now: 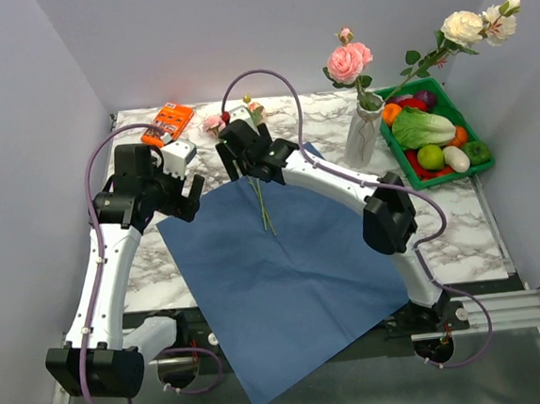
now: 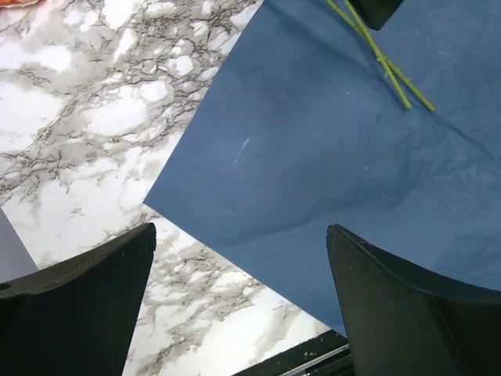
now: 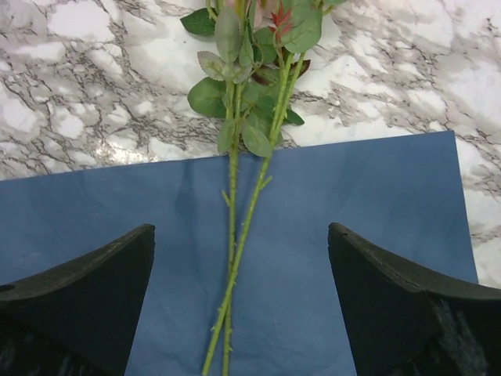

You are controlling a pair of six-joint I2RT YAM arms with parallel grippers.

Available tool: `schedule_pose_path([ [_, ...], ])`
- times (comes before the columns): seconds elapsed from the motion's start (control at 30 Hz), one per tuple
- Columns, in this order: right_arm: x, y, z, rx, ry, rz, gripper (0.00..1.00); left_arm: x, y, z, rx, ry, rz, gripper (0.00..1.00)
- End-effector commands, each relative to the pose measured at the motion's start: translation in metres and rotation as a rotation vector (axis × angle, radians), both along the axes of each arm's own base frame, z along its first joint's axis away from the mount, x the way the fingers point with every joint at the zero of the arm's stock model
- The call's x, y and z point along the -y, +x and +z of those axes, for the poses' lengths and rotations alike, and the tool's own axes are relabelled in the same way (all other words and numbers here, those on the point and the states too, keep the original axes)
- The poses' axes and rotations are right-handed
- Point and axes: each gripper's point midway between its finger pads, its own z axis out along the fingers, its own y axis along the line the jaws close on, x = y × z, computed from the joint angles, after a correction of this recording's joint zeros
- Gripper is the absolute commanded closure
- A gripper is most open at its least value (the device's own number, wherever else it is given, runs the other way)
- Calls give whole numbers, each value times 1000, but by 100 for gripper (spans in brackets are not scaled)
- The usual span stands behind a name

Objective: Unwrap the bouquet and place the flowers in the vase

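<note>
The leafy green stem point(image 1: 255, 183) runs below the open fingers. The right gripper moves down onto it next, beside its small side spur, near the paper's far edge.
The bouquet's blue paper point(image 1: 286, 276) lies spread flat on the marble table. Two loose flowers lie on its far edge: thin green stems point(image 1: 265, 207) point(image 3: 235, 258) crossing on the paper, leaves point(image 3: 243, 86) and small pink heads point(image 1: 214, 124) on the marble. My right gripper point(image 1: 239, 167) point(image 3: 241, 227) hangs open above these stems, which run between its fingers untouched. My left gripper point(image 1: 187, 202) point(image 2: 241, 227) is open over the paper's left corner point(image 2: 313, 172), holding nothing. The whitish vase point(image 1: 363, 132) stands at the back right with a pink rose point(image 1: 348, 63) and cream blooms point(image 1: 467, 26) in it.
A green tray point(image 1: 482, 158) of toy vegetables sits right of the vase, at the table's right edge. An orange packet point(image 1: 167, 122) lies at the back left. The paper's near corner hangs over the table's front edge. Grey walls close in on three sides.
</note>
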Motion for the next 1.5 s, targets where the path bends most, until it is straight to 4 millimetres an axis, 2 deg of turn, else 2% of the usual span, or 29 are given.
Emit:
schedule_pose_path([
  [0.0,-3,-4,-35,-104,-28,-27,9,-2,5,2,14,-6,13,1],
  [0.13,3,7,-56,-152,-11,-80,23,-2,4,1,13,-1,3,1],
  [0.17,10,12,-60,-174,4,-97,33,-2,3,0,12,1,1,1],
  [0.27,16,19,-72,-207,21,-112,47,-4,1,-3,14,11,-2,1],
  [0.37,20,27,-82,-223,2,-113,47,-4,0,-4,14,14,-6,1],
  [0.4,18,31,-78,-216,9,-109,47,-4,0,-4,18,12,-9,1],
  [0.57,17,39,-88,-228,-2,-98,44,-3,1,-7,9,10,-10,1],
  [0.6,18,40,-96,-248,0,-99,43,-3,1,-7,10,11,-11,1],
  [0.63,16,42,-94,-250,15,-105,43,-3,2,-8,8,9,-10,1],
  [0.7,15,40,-105,-291,21,-95,43,-3,2,-8,10,9,-12,1],
  [0.97,9,29,-129,-373,24,-78,46,-4,2,-10,12,16,-11,1],
  [1.27,13,18,-150,-438,5,-91,64,-2,0,-15,4,6,-18,1],
  [1.37,14,17,-153,-446,4,-96,76,-3,-2,-18,1,8,-18,1],
  [1.47,15,19,-143,-421,13,-100,95,-3,-2,-19,1,10,-16,1],
])
